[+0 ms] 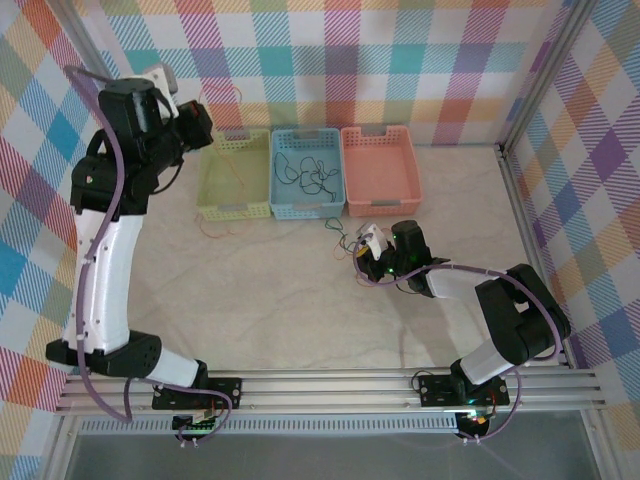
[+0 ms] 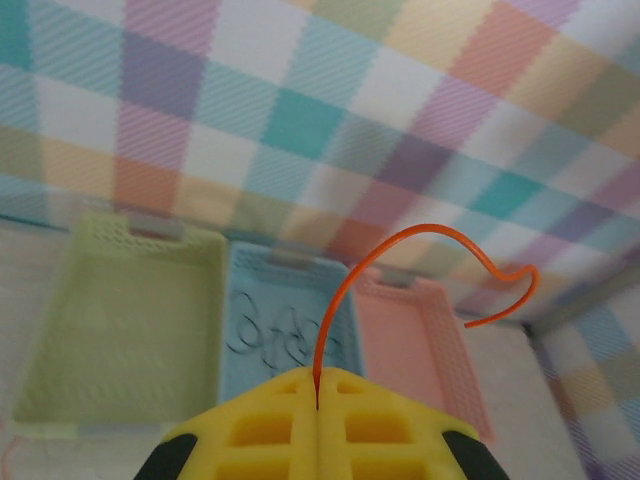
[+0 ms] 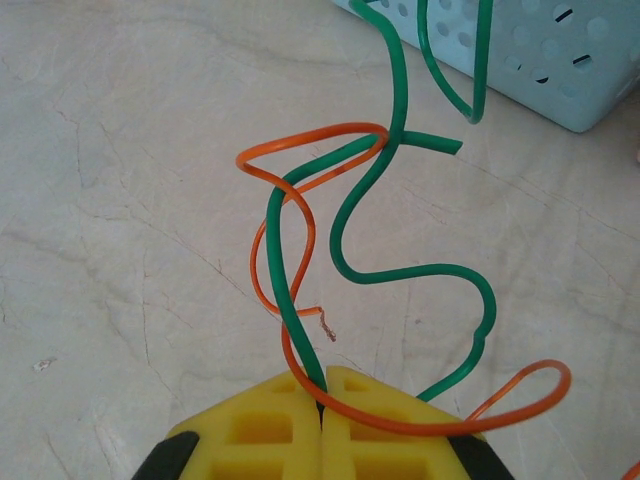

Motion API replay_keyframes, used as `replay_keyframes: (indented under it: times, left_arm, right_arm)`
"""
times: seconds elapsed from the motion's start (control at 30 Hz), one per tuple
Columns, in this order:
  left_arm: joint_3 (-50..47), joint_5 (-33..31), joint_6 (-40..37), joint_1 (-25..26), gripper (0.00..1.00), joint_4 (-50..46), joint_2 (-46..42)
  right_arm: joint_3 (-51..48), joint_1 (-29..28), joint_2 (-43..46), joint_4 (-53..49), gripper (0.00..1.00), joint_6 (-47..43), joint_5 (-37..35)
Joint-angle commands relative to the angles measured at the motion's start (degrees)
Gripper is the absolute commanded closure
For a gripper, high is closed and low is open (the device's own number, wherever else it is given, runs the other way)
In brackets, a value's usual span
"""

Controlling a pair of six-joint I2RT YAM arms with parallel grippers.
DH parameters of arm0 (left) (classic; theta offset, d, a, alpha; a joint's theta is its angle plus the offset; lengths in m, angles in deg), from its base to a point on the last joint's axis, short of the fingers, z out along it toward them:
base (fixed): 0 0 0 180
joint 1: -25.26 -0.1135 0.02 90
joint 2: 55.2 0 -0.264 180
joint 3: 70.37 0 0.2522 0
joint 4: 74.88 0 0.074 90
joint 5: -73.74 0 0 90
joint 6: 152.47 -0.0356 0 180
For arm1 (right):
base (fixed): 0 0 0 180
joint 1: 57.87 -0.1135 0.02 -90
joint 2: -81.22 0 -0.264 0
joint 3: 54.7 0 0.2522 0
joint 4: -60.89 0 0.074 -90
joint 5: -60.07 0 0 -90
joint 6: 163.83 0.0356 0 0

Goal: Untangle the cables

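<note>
I will bring my left gripper back and down to the bare tabletop that lies open in front of the green and blue baskets, and release the thin orange cable there.
My left gripper (image 2: pixel 317 385) hangs raised over the green basket (image 1: pixel 232 175) and is shut on a thin orange cable (image 2: pixel 400 240), which arcs up and off to the right. Low on the table in front of the baskets, my right gripper (image 3: pixel 322 385) is shut on a green cable (image 3: pixel 345 240). A second orange cable (image 3: pixel 265 200) twists around the green one and crosses over the right fingertips (image 3: pixel 370 400). The small tangle (image 1: pixel 340 235) lies just ahead of the right gripper (image 1: pixel 362 242). Several dark cables (image 1: pixel 305 172) lie in the blue basket (image 1: pixel 282 205).
Three baskets stand in a row at the back: green, blue and pink (image 1: pixel 380 170). The other end of the orange cable in my left gripper hangs down in front of the green basket. Checked walls close in the back and sides. A metal rail (image 1: pixel 330 390) runs along the near edge.
</note>
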Motion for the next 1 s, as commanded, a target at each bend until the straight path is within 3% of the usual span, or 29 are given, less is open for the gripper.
replay_keyframes:
  times: [0.0,0.1,0.47,0.6,0.97]
  left_arm:
    - [-6.08,11.7,4.22,-0.39,1.0,2.0,-4.37]
    - [-13.63,15.45,5.22,-0.32,1.0,3.58,-7.09]
    - [-45.97,12.4,5.55,0.85,1.0,3.74,-16.07]
    - [-52.98,9.58,5.83,1.41,1.0,5.71,-11.21]
    - [-54.51,1.29,8.1,6.42,1.0,8.17,7.07]
  right_arm:
    - [0.63,0.07,0.21,0.33,1.0,0.59,-0.09]
    - [0.46,0.07,0.44,0.45,1.0,0.76,-0.41]
    - [0.11,0.07,0.74,1.07,1.0,1.12,-1.42]
    - [0.26,0.07,0.64,0.95,1.0,1.12,-1.4]
    - [0.03,0.07,0.89,1.0,1.0,1.2,-1.39]
